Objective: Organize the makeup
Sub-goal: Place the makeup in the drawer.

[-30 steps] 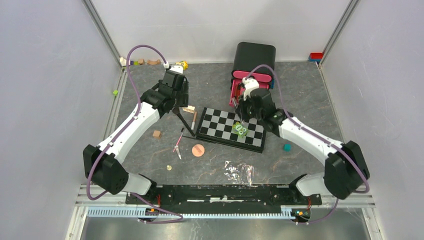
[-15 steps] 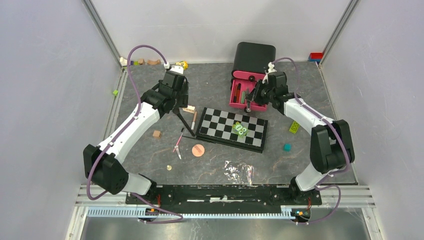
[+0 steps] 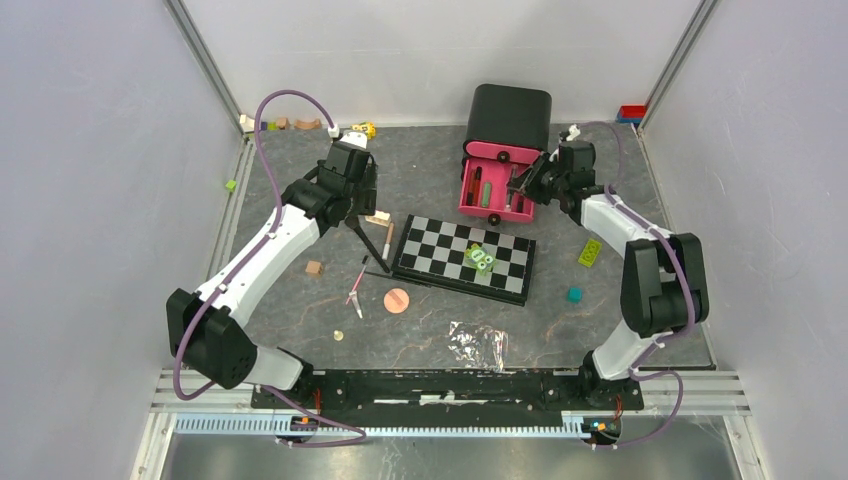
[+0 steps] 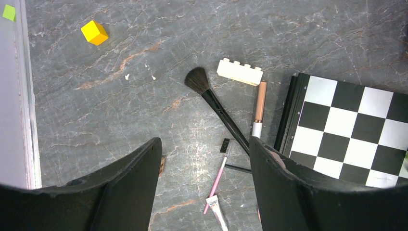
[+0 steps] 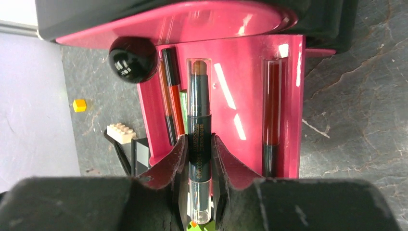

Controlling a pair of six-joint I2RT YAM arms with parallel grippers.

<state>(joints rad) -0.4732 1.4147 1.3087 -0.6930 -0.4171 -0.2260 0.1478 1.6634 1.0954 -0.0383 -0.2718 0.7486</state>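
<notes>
I need to lower my right gripper next, easing outward, and release the makeup stick on the drawer's bare pink bottom, empty below the gripper beside the red tube (image 5: 272, 110).
My right gripper (image 5: 198, 159) is shut on a dark makeup stick with clear caps (image 5: 199, 120) and holds it over the open pink drawer (image 5: 284, 96) of the black organizer (image 3: 510, 115); in the top view the right gripper (image 3: 525, 185) is at the drawer's right side. Thin red-and-dark pencils (image 5: 169, 96) and a red tube (image 5: 272, 110) lie in the drawer. My left gripper (image 4: 204, 178) is open and empty above the black long-handled brush (image 4: 219, 108), a peach pencil (image 4: 260, 103), a pink spoolie wand (image 4: 219, 173) and a small white tube (image 4: 217, 211). A round peach puff (image 3: 397, 299) lies on the table.
A chequered board (image 3: 465, 258) with green blocks (image 3: 481, 259) lies mid-table. A white brick (image 4: 239, 71) and a yellow cube (image 4: 94, 32) lie near the brush. Loose blocks sit at the back left (image 3: 300, 124) and right (image 3: 589, 252). A clear wrapper (image 3: 478, 343) lies in front.
My right arm swung from over the chequered board back and right to the pink drawer, carrying the makeup stick. The left arm has not moved.
</notes>
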